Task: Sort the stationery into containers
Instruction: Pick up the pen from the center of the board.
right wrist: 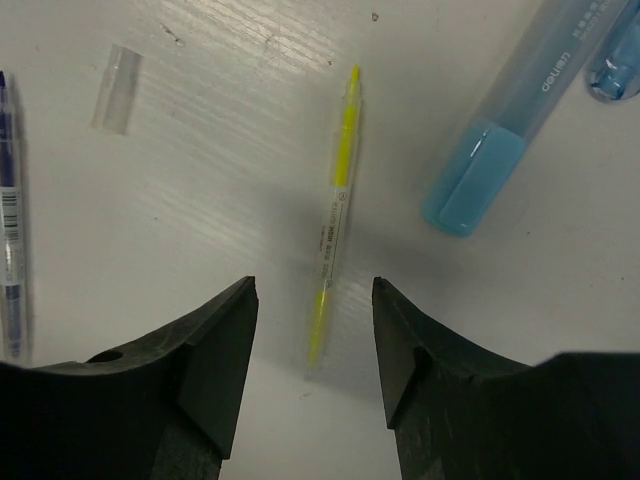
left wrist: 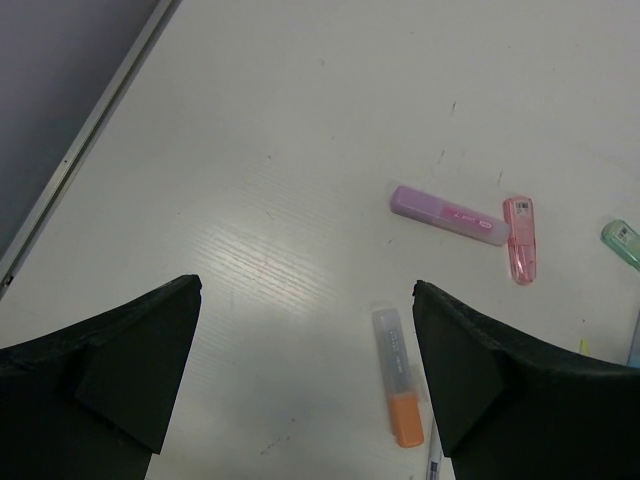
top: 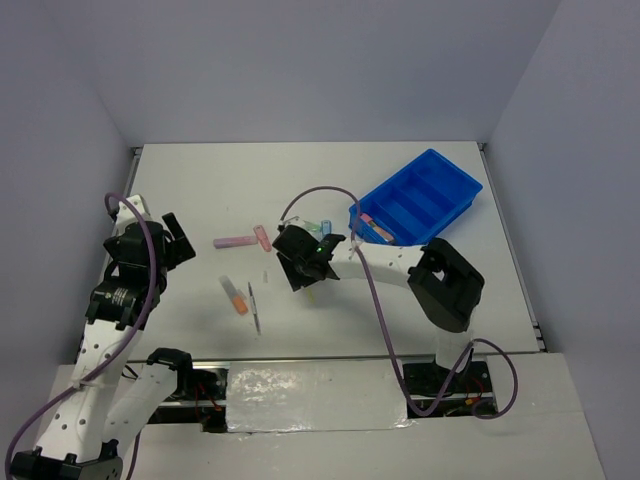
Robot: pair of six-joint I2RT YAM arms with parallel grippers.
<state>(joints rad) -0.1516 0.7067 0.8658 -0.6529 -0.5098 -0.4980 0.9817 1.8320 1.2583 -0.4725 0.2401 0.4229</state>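
Note:
My left gripper goes to the right in the top view and down over the clear loose cap next, since the cap lies apart from the pens.
The blue four-compartment tray (top: 420, 192) stands at the back right, with a pink marker (top: 376, 226) at its near end. My right gripper (top: 303, 268) is open, low over a slim yellow highlighter pen (right wrist: 336, 200) whose lower end lies between the fingers (right wrist: 215, 340). A light blue highlighter (right wrist: 500, 120) lies to its right. My left gripper (top: 180, 240) is open and empty above the table. Ahead of it lie a lilac highlighter (left wrist: 447, 215), a pink one (left wrist: 520, 240) and a grey-and-orange one (left wrist: 395, 375). A green one (left wrist: 625, 243) shows at the right edge.
A clear loose cap (right wrist: 117, 88) and a dark blue pen (right wrist: 8, 200) lie left of my right gripper. A thin grey pen (top: 254, 308) lies beside the orange highlighter (top: 233, 296). The table's raised edge (left wrist: 90, 130) runs along the far left.

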